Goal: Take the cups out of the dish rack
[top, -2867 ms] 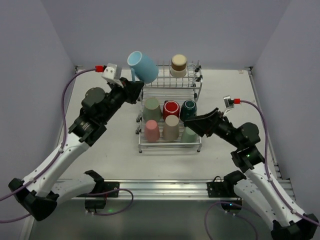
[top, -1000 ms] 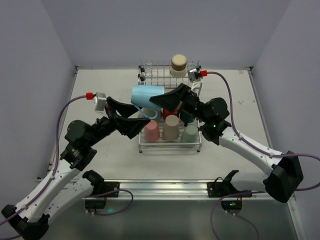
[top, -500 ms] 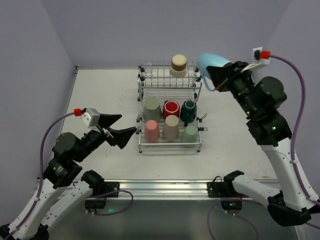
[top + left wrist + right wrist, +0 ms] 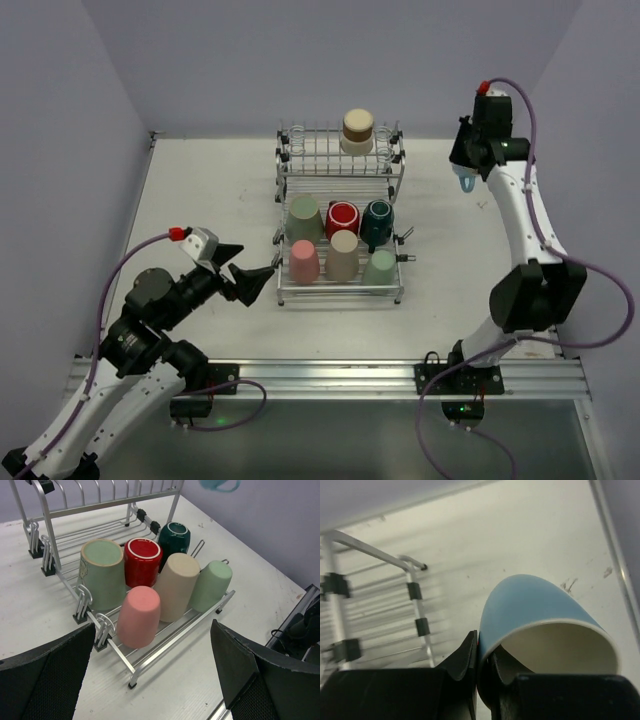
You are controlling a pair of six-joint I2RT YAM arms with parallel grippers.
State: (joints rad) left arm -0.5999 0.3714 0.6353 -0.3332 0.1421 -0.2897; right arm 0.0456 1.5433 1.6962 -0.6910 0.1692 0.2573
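Observation:
My right gripper should move down and toward the rack until the light blue cup is beside it.
The dish rack stands mid-table. A tan-brown cup sits on its upper shelf. In the lower tray lie sage green, red, dark teal, pink, beige and mint green cups. My right gripper is shut on the rim of the light blue cup, one finger inside and one outside, held above the table right of the rack. From above, only a sliver of that cup shows under the right gripper. My left gripper is open and holds nothing, left of the rack's front corner.
The right arm stretches up along the right side to the back right corner. Grey walls close the table on three sides. A metal rail with the arm bases runs along the near edge. The rack's front rail lies just ahead of the left fingers.
The left gripper let go of the light blue cup over the rack and drew back to the left, open. The right arm carried the cup away to the back right.

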